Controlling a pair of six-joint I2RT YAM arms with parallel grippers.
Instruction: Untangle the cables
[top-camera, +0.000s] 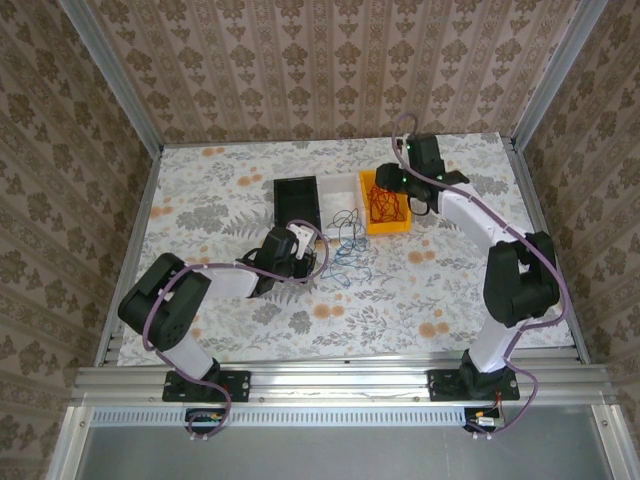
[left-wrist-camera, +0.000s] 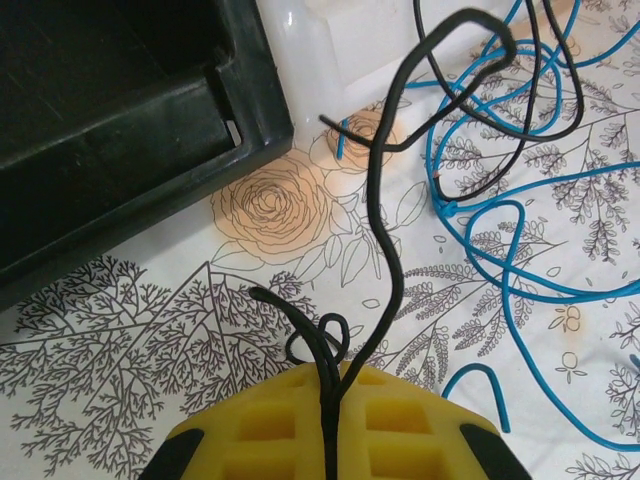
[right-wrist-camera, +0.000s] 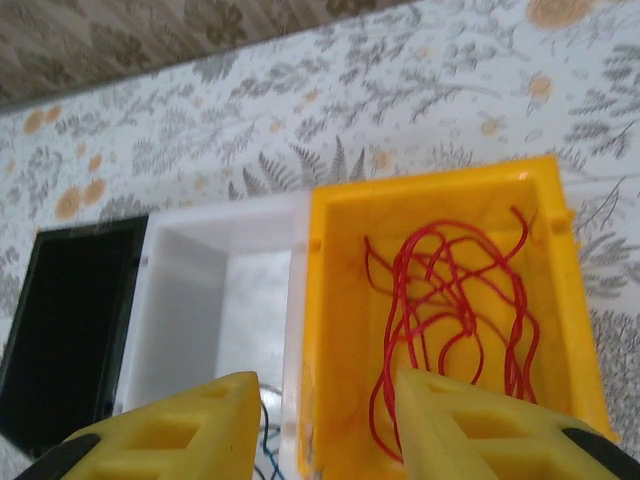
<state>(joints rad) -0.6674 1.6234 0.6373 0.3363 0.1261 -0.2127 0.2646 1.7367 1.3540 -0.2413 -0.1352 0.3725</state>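
Note:
Next, my left gripper lifts the black cable outward over the black bin's near side and releases it, since the bin's open inside lies outward, beyond that side.
My left gripper (left-wrist-camera: 335, 392) is shut on a black cable (left-wrist-camera: 385, 270), which rises from between the yellow fingers toward a loose tangle of blue cables (left-wrist-camera: 500, 250) and dark ones on the table. From above, that tangle (top-camera: 345, 240) lies just right of the left gripper (top-camera: 305, 262). Red cables (right-wrist-camera: 450, 300) lie bunched inside the yellow bin (right-wrist-camera: 335, 300). My right gripper (right-wrist-camera: 325, 385) hovers open over that bin's left wall, nothing between its fingers. It sits above the yellow bin (top-camera: 372, 228) at the back of the table.
A white bin (right-wrist-camera: 200, 300) stands left of the yellow one, and a black bin (right-wrist-camera: 60, 330) left of that. The black bin (left-wrist-camera: 110, 120) and white bin (left-wrist-camera: 330, 50) are close ahead of the left gripper. Patterned walls enclose the floral table.

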